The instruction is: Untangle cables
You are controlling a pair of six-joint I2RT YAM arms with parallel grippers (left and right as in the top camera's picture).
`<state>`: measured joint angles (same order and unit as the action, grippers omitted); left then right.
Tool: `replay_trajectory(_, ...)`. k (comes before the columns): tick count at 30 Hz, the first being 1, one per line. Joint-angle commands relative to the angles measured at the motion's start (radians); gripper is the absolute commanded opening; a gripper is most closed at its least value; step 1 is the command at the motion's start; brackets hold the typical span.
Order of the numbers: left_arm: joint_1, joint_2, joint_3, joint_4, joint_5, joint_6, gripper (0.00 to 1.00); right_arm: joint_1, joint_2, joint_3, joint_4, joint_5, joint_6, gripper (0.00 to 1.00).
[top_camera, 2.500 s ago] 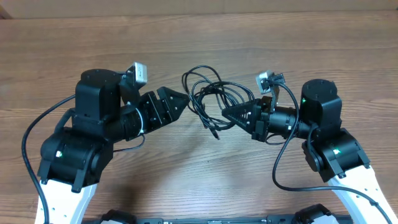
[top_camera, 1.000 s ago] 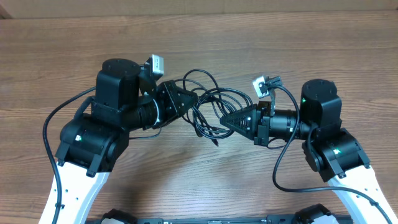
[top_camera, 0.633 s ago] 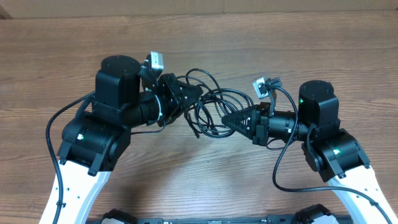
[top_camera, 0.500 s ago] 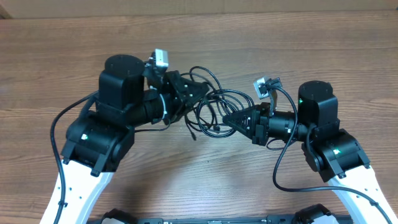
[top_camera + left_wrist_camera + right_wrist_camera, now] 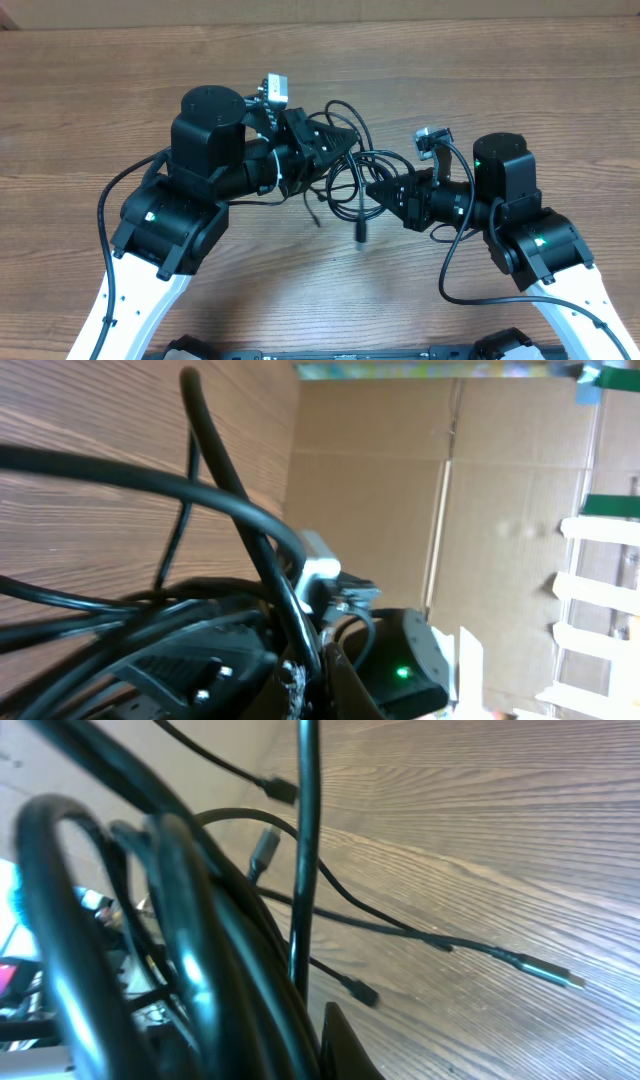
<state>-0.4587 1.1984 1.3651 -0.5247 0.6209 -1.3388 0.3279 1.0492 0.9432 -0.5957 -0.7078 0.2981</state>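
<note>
The cord should stay with the bundle in my right gripper next, even as my left gripper pulls it outward and to the left in the overhead view and lets it go, because it is still looped together with the other cords.
The cables (image 5: 352, 160) are a bunch of thin black cords hanging in loops between my two grippers, above the wooden table (image 5: 480, 80). My left gripper (image 5: 347, 141) is shut on a cord at the bunch's upper left; in the left wrist view that cord (image 5: 262, 550) runs down into the closed fingertips (image 5: 312, 682). From the right, my right gripper (image 5: 373, 188) is shut on the bunch, and thick loops (image 5: 180, 910) fill its view beside one dark finger (image 5: 347, 1052). One plug end (image 5: 362, 233) dangles below; others (image 5: 564, 977) trail over the table.
The arms' own thicker black wires (image 5: 450, 265) loop beside each base. A cardboard wall (image 5: 400, 510) and a white frame (image 5: 600, 610) stand beyond the table in the left wrist view. Both arm bases sit near the front edge.
My left arm has swung right and toward the back, carrying its cord with it. The bunch has shifted right and a plug end now hangs down. The right gripper has barely moved.
</note>
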Motion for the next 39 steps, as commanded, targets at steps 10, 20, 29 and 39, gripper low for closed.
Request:
replay_trajectory(10,0.001,-0.021,0.023,0.198,0.053,-0.193,0.04,-0.002,0.013,0.0,-0.055,0.15,0.003,0.04)
replay_trajectory(20,0.147,-0.021,0.023,0.217,0.048,-0.32,0.04,-0.002,0.013,0.0,-0.127,0.172,-0.019,0.04)
replay_trajectory(29,0.299,-0.02,0.023,0.134,0.048,-0.285,0.04,-0.002,0.013,0.0,-0.135,0.163,-0.019,0.04)
replay_trajectory(39,0.375,-0.02,0.023,0.0,-0.001,0.054,0.08,-0.002,0.013,0.0,-0.132,0.156,-0.019,0.04)
